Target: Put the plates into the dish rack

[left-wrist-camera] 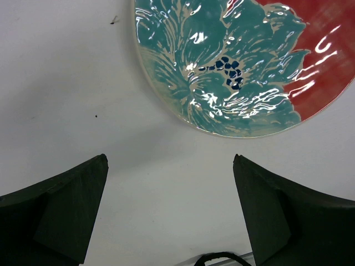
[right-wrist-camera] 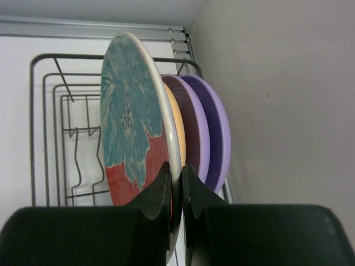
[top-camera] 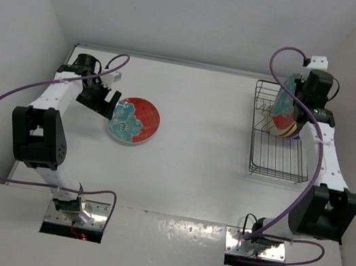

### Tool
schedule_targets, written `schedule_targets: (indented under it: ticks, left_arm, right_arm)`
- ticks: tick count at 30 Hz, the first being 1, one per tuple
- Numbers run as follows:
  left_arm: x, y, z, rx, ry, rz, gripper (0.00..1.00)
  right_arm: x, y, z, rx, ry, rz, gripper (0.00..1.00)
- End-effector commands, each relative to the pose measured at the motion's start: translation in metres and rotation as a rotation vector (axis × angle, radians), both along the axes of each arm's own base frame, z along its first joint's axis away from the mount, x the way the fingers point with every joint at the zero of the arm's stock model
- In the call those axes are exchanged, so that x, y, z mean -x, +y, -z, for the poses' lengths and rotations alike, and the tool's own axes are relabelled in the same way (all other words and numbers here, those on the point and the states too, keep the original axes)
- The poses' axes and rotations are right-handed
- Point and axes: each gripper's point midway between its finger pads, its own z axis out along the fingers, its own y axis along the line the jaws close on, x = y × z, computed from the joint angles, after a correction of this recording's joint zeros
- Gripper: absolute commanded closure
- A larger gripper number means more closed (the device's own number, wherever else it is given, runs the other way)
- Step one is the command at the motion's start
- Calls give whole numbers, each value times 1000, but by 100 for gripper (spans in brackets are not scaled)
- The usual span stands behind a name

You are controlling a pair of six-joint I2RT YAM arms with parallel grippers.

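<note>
The robot's right gripper will next lower its plate into the rack (top-camera: pixel 276 165) to release it, as the slots away from the side of the rack hold only wire dividers.
A red plate with a teal flower (top-camera: pixel 134 120) lies flat on the table at the left and fills the top of the left wrist view (left-wrist-camera: pixel 238 66). My left gripper (top-camera: pixel 103 102) (left-wrist-camera: pixel 170 160) is open and empty just left of it, over bare table. My right gripper (top-camera: pixel 297 112) (right-wrist-camera: pixel 176 169) is shut on the rim of a second red and teal plate (right-wrist-camera: pixel 130 138) (top-camera: pixel 284 100), held upright over the wire dish rack (top-camera: pixel 276 165) (right-wrist-camera: pixel 55 111). Behind it stand a yellow-orange plate (right-wrist-camera: pixel 176 133) and two lavender plates (right-wrist-camera: pixel 217 127). The cream plate is hidden.
The rack stands against the right wall (right-wrist-camera: pixel 288 111), with its left slots holding only wire dividers (right-wrist-camera: pixel 83 160). Purple cables (top-camera: pixel 4 102) loop from both arms. The white table (top-camera: pixel 192 170) ends at the back wall.
</note>
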Motion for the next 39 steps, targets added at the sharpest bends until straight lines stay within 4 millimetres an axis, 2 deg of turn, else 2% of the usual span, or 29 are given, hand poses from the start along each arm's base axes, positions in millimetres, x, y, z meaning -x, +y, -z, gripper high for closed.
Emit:
schedule_targets:
  ticks: [1,4,6,7,9,13,14,18,19,20,21,26,27,28,29,30,32,33,34,37,39]
  left_arm:
    - [-1,-4,-8,21,-25,-3,0]
    - [-1,-4,-8,21,-25,-3,0]
    - [-1,-4,-8,21,-25,-3,0]
    - [-1,-4,-8,21,-25,-3,0]
    - [-1,-4,-8,21,-25,-3,0]
    - [-1,-4,-5,22,-16,-3,0]
    - [-1,-4,-5,22,-16,-3,0]
    - [-2,-7,-3,14,-7,31,0]
    - [-2,-6,1,6,0,51,0]
    - [-2,-6,5,7,13,51,0]
    - [-2,-6,9,4,22,62,0]
    - [-14,2,36,-3,83,27,0]
    - [-16,2,42,-2,91,27,0]
    - [-25,3,46,1,88,19,0]
    - [-25,1,52,11,102,22,0]
    - [-30,1,52,13,93,13,0]
    - [-34,2,62,15,107,13,0]
    - [-36,2,63,15,108,13,0]
    - [-35,2,68,17,120,13,0]
    - [-37,2,84,20,152,13,0]
    - [-43,0,87,37,146,19,2]
  right_arm:
    - [-14,-15,-63,110,-233,81,100]
    - [-16,-14,-65,143,-248,110,100]
    - [-18,-7,-62,184,-241,107,100]
    - [-19,1,-69,196,-275,121,100]
    - [-18,4,-61,216,-260,117,100]
    - [-27,18,-38,184,-208,76,100]
    - [-30,20,-26,170,-185,81,100]
    - [-31,15,6,82,-132,122,100]
    - [-34,12,11,33,-137,145,100]
    - [-31,10,27,17,-78,144,100]
    - [-36,14,31,-61,-96,152,99]
    - [-37,20,53,-109,-25,150,82]
    - [-37,20,54,-110,-19,151,74]
    - [-35,20,52,-112,-17,154,71]
    - [-35,20,52,-109,-13,153,66]
    - [-33,20,50,-107,-4,151,57]
    - [-31,20,36,-92,-16,137,48]
    - [-28,19,28,-89,-22,133,40]
    - [-27,19,25,-73,-15,120,37]
    - [-22,26,-1,-67,-48,80,31]
    - [-17,34,-21,-66,-81,42,30]
